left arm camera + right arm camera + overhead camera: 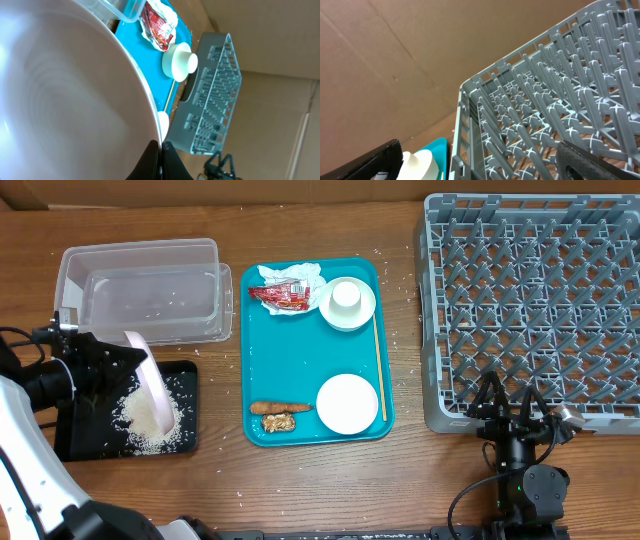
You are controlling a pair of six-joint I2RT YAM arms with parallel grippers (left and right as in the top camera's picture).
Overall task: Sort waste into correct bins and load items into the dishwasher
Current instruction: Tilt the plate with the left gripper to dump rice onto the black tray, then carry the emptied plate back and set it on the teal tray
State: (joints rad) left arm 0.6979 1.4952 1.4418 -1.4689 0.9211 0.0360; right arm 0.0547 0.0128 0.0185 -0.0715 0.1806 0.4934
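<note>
The plate point(152, 388) should be levelled next as the left gripper swings to the right in the overhead view and down. The left gripper should then let go of it on the teal tray's bare middle point(287, 358), clear of items.
My left gripper point(130, 356) is shut on the rim of the flat white plate point(152, 388), held tilted on edge over the black tray point(72, 442). Loose rice point(148, 430) lies heaped on that tray. In the left wrist view the plate point(60, 100) fills the left side, pinched by the fingers point(161, 148). On the teal tray point(290, 350) lie the red wrapper point(283, 295), the napkin point(290, 273), a cup point(346, 294) in a bowl point(364, 313), a second bowl point(348, 403), the carrot stick point(272, 407) and the brown chunk point(279, 422). My right gripper point(515, 408) is open and empty at the grey rack's point(530, 300) front edge.
The clear tub point(70, 270) stands behind the black tray, with a few rice grains in it. A thin wooden stick point(379, 365) lies along the teal tray's right side. Rice grains are scattered on the wooden table. The right wrist view shows the rack's corner point(545, 115) and the cup point(420, 162).
</note>
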